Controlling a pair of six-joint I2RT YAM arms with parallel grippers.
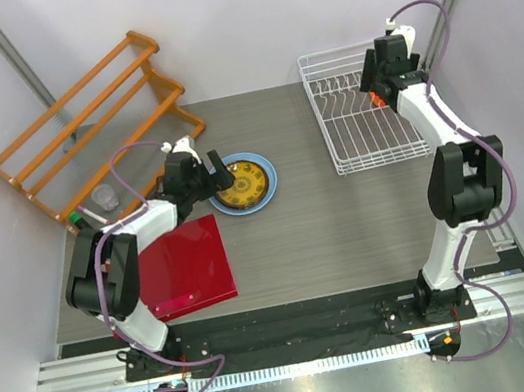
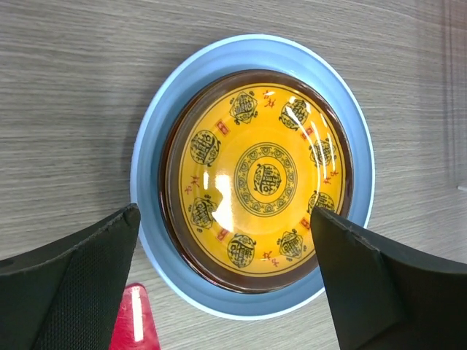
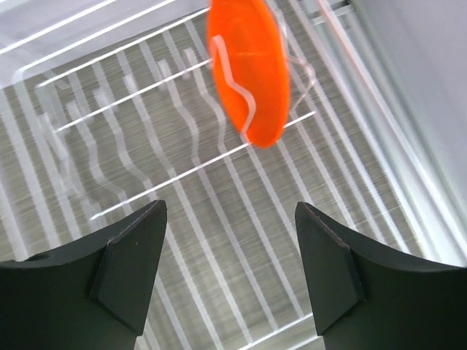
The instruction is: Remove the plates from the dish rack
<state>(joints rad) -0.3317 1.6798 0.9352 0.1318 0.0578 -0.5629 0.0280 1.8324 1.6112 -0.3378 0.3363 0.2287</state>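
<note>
I will move my right gripper down and away from my base next, until its open fingers are on both sides of the orange plate's near rim (image 1: 378, 100) (image 3: 268, 131).
The yellow dark-patterned plate (image 1: 240, 182) lies on the larger light blue plate (image 1: 268, 184) on the table left of centre. In the left wrist view the yellow plate (image 2: 255, 179) has a dark rim inside the blue plate (image 2: 149, 160); I cannot tell whether that rim is the dark red floral plate. My left gripper (image 1: 221, 175) is open and empty at the stack's left edge, jaws wide (image 2: 226, 292). The orange plate (image 3: 248, 69) stands upright in the white wire dish rack (image 3: 146, 138). My right gripper (image 3: 230, 270) is open and empty above the rack (image 1: 364, 142).
A flat red square board (image 1: 185, 268) lies near the left arm; its corner (image 2: 135, 321) shows beside the blue plate. An orange wooden slatted rack (image 1: 85, 115) stands at the back left, with a small clear cup (image 1: 105, 196) beside it. Walls close in on both sides.
</note>
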